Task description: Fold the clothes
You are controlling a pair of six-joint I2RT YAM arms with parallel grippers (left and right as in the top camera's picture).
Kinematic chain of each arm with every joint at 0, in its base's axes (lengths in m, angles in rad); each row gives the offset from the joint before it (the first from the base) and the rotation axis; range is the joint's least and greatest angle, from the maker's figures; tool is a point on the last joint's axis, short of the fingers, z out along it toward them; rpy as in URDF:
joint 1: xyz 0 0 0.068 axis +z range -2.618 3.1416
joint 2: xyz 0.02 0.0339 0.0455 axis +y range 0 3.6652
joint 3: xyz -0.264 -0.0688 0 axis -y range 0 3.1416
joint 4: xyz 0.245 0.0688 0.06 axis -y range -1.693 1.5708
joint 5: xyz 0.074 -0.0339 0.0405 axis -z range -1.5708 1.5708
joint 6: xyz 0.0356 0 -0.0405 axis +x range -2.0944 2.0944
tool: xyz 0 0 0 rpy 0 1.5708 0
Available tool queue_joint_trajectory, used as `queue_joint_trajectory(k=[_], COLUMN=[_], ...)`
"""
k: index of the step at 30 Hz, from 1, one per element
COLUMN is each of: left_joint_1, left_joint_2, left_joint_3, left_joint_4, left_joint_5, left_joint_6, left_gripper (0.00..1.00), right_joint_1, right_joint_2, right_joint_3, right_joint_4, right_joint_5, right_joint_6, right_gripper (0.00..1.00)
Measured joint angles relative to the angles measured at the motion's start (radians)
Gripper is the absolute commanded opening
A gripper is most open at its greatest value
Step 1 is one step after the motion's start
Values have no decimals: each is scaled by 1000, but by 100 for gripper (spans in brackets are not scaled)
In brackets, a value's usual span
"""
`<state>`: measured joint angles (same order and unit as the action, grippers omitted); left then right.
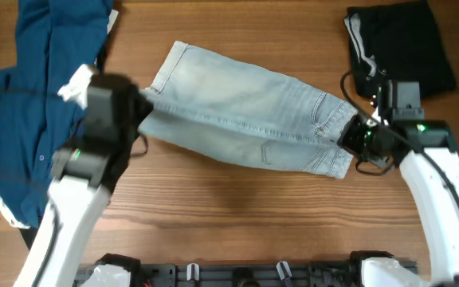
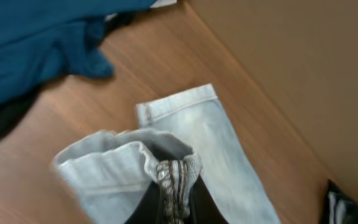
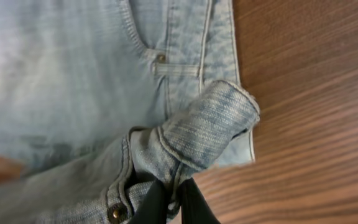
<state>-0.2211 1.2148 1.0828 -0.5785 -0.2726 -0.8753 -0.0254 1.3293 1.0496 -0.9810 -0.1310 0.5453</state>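
Observation:
Next, my left gripper moves outward and down over the far corner of the hem and releases, because the lower layer lies flat and still uncovered there.
The pale-blue denim shorts lie across the middle of the table, folded lengthwise, with the leg hems at the left and the waistband at the right. My left gripper is shut on a leg hem and holds it lifted off the table. My right gripper is shut on the waistband near a rivet and pocket seam. The dark-blue shirt lies crumpled at the far left and also shows in the left wrist view. The black shorts with a white drawstring lie folded at the far right.
Bare wooden table stretches in front of the shorts. A white cloth piece shows by the shirt. A cardboard-coloured wall stands beyond the table's far edge.

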Motion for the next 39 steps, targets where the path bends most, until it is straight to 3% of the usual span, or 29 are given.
queue_joint_trajectory(k=[10,18,20,21,22,23,24,26,29,34,39], left_joint_1=[-10,-14,-19,-21,-22,-24,-25,-24,-18,-16,-16], left_joint_2=[462,605,617,619,620,621,622,624,627,629,629], left_joint_3=[1,1,1,1,1,1,1,1,1,1,2], left_joint_4=[599,838,875,888,895,903,909,922,924,908,830], left_joint_5=[12,10,8,7,7,6,2,-21,-42,-56,1], left_joint_6=[57,63,63,63,65,71,69,71,71,82,238], left_gripper=[4,5,9,21,43,91,100,100,100,100,100], right_joint_1=[-81,-83,-83,-83,-83,-83,-83,-87,-103,-111,-111], right_joint_2=[147,225,243,254,261,273,282,300,321,345,345], right_joint_3=[-2,-2,-2,-2,-2,-2,-2,-2,-4,-8,-7], right_joint_4=[259,383,409,425,436,452,464,508,603,770,735], right_joint_5=[-7,2,7,10,13,17,21,42,54,18,-67], right_joint_6=[-21,-27,-28,-28,-27,-28,-28,-29,-31,-43,-143], right_gripper=[6,7,7,9,13,18,29,61,96,100,100])
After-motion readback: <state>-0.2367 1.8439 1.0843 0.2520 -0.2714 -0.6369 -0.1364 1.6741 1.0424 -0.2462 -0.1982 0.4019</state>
